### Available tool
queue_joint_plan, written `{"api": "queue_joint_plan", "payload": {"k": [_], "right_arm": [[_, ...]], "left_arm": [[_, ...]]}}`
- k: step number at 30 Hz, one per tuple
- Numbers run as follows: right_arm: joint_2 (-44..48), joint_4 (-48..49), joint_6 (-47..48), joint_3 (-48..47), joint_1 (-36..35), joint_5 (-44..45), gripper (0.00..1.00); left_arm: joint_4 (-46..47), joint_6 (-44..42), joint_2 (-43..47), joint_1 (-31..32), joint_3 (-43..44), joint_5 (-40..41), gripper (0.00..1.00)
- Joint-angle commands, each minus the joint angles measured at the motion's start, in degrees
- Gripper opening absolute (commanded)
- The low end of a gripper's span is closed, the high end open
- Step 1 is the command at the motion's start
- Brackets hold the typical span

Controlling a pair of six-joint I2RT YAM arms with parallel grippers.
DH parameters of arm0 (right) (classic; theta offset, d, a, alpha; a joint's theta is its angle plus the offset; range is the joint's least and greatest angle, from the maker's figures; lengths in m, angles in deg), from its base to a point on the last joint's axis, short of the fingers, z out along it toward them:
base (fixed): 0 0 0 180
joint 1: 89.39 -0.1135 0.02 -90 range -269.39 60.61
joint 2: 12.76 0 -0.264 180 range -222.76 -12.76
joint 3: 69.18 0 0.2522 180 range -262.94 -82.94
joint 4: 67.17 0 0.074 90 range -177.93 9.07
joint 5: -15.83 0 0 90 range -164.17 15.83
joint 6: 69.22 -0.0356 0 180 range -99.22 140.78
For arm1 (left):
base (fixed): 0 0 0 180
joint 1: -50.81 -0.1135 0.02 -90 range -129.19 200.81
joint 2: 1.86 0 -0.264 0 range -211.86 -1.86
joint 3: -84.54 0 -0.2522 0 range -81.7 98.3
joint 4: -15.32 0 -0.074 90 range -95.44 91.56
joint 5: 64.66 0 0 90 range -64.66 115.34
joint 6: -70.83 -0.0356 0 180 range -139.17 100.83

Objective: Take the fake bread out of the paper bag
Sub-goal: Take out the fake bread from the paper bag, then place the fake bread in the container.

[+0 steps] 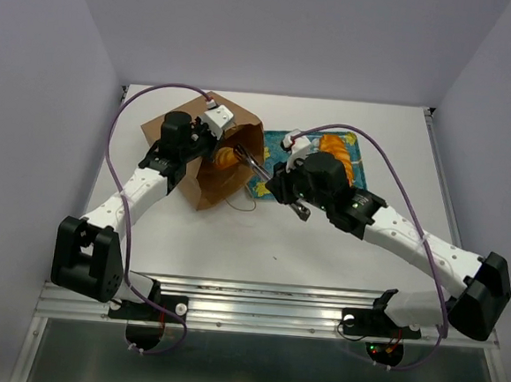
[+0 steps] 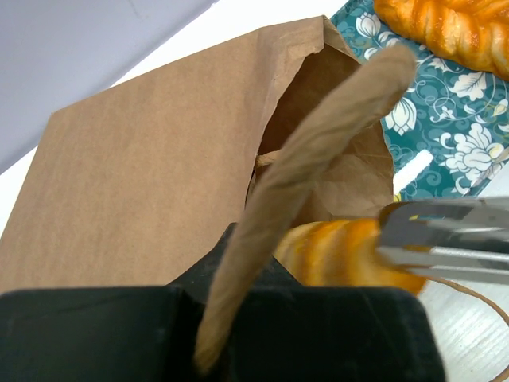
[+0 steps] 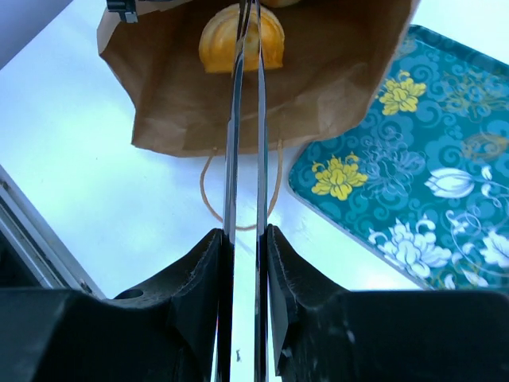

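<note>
The spot beside the longer loaf (image 3: 490, 195) is clear, so the robot's right gripper will next pull the bread out of the bag's opening and across the tray, and let go of it there.
The brown paper bag (image 1: 206, 165) lies on its side with its mouth facing the tray. My left gripper (image 1: 208, 139) is shut on a fold of the bag's rim (image 2: 310, 159) and holds the mouth up. A golden ridged piece of fake bread (image 1: 226, 159) sits just inside the mouth (image 2: 334, 255) (image 3: 215, 44). My right gripper (image 1: 280, 181) is shut on metal tongs (image 3: 245, 143), whose tips reach that bread (image 2: 445, 239). I cannot tell whether the tips pinch it. A longer loaf (image 1: 336, 153) lies on the tray (image 2: 453, 28).
The teal floral tray (image 1: 269, 190) sits just right of the bag's mouth (image 3: 413, 183). A brown cord handle (image 3: 211, 199) loops on the white table below the bag. Grey walls close in the back and both sides.
</note>
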State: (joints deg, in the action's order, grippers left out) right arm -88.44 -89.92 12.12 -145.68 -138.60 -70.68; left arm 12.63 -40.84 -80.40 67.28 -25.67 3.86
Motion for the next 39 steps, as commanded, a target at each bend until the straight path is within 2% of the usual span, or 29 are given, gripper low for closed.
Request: {"api": "queue_joint_plan", "payload": {"k": [1, 4, 10, 13, 17, 23, 30, 35, 39], "right_arm": [[6.4, -6.2, -2.4, 0.7, -0.4, 3.4, 0.01], [9.1, -12.3, -4.2, -0.2, -0.4, 4.0, 0.01], [13.6, -22.0, -8.4, -2.2, -0.4, 11.6, 0.01], [13.8, -24.1, -9.3, -2.8, -0.4, 19.8, 0.01], [13.4, -24.4, -9.1, -4.3, -0.4, 24.8, 0.01], [10.2, -24.3, -8.1, -7.8, 4.9, 27.2, 0.01], [3.8, -16.5, -3.7, -9.6, 11.1, 32.5, 0.00], [-1.9, -7.6, -0.3, -10.5, 16.5, 25.4, 0.01], [-6.5, -2.8, 3.2, -12.2, 17.9, 24.8, 0.01]], "left_arm": [[2.4, 1.1, -0.4, 0.3, 3.1, -0.3, 0.00], [2.4, 1.1, -0.8, 0.3, 3.6, -0.3, 0.00], [2.4, 1.1, -2.2, 0.2, 4.8, -0.7, 0.00], [2.4, 1.4, -3.6, 0.2, 5.8, -0.8, 0.00], [2.0, 1.5, -4.7, 0.2, 6.6, -0.7, 0.00], [2.1, 1.4, -5.5, 0.3, 7.1, -0.4, 0.00], [2.5, 0.9, -5.7, 0.2, 6.9, -0.3, 0.00], [2.4, 0.3, -5.7, 0.3, 6.8, 0.1, 0.00], [2.0, 0.1, -5.7, 0.3, 7.1, 0.4, 0.00]]}}
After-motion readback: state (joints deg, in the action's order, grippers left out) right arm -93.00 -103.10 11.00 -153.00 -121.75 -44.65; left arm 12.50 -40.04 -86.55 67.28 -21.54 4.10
